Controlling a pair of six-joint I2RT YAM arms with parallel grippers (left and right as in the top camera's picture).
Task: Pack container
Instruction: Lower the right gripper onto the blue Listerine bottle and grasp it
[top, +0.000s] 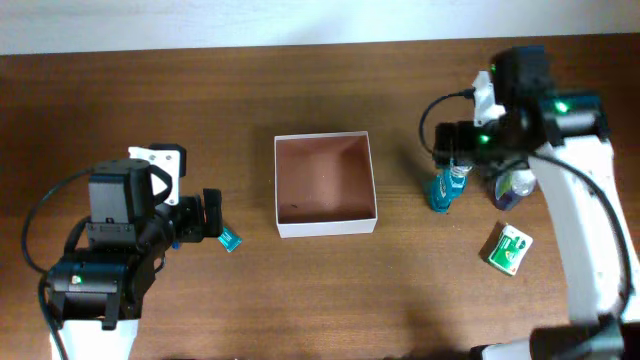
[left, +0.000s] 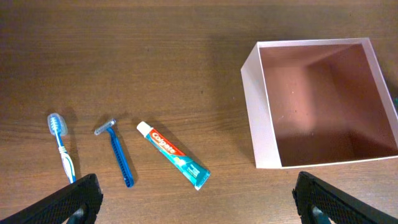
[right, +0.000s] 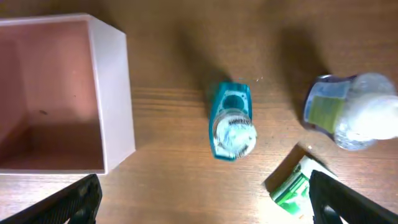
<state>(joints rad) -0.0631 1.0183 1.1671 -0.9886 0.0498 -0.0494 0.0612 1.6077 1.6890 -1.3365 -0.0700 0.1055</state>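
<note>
I need to lower my right gripper past the pale cap and close its open fingers around the teal bottle's body (top: 446, 188) (right: 232, 106), because the bottle is standing upright below it.
The container (top: 327, 225) is a square white-walled box with a reddish-brown floor at the table's middle, and nothing lies in it. It also shows in the left wrist view (left: 256, 112) and the right wrist view (right: 115, 93). My left gripper (top: 207, 218) is open and empty left of the container, above a toothpaste tube (left: 174, 155), a blue razor (left: 118, 153) and a toothbrush (left: 62, 147). My right gripper (top: 455, 145) is open and empty, hovering over an upright teal bottle (right: 232, 122) right of the container.
A clear bottle with a green label (right: 348, 113) stands right of the teal bottle (top: 445, 188). A green and white packet (top: 509, 248) lies nearer the front. The toothpaste tip (top: 231, 240) shows by the left gripper.
</note>
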